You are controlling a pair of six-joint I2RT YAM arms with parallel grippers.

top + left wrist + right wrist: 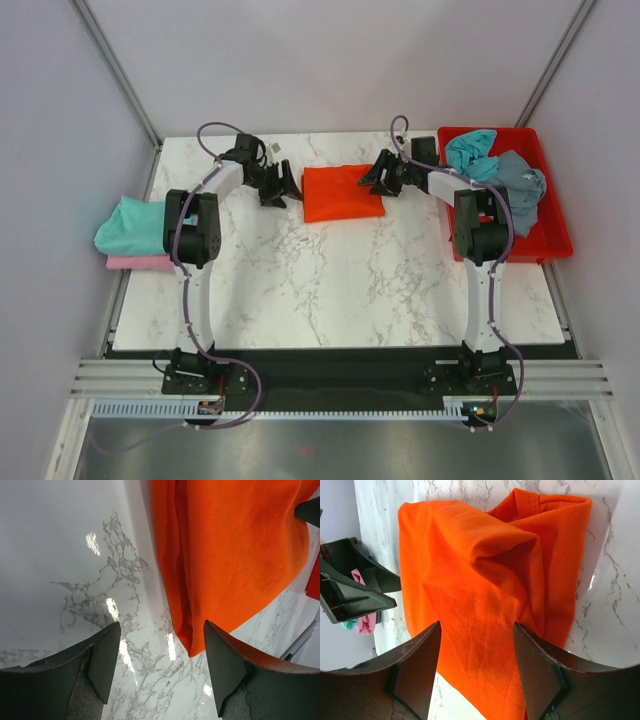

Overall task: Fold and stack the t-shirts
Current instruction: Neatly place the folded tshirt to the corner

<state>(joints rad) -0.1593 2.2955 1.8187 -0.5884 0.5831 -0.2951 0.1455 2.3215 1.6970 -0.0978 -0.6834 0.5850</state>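
My left gripper goes to the right in the top view next, off bare table, onto cloth, since the orange t-shirt's side edge lies that way.
A folded bright orange t-shirt lies at the back middle of the marble table; it also shows in the left wrist view and the right wrist view. My left gripper is open at its left edge, over bare table beside the shirt's corner. My right gripper is open at the shirt's right edge, its jaws spread above the cloth. A folded teal t-shirt lies on a pink one at the table's left edge. Crumpled teal and grey-blue t-shirts lie in the tray.
A rigid red plastic tray stands at the right of the table. Grey walls close in the back and sides. The arm bases sit on a black rail at the near edge.
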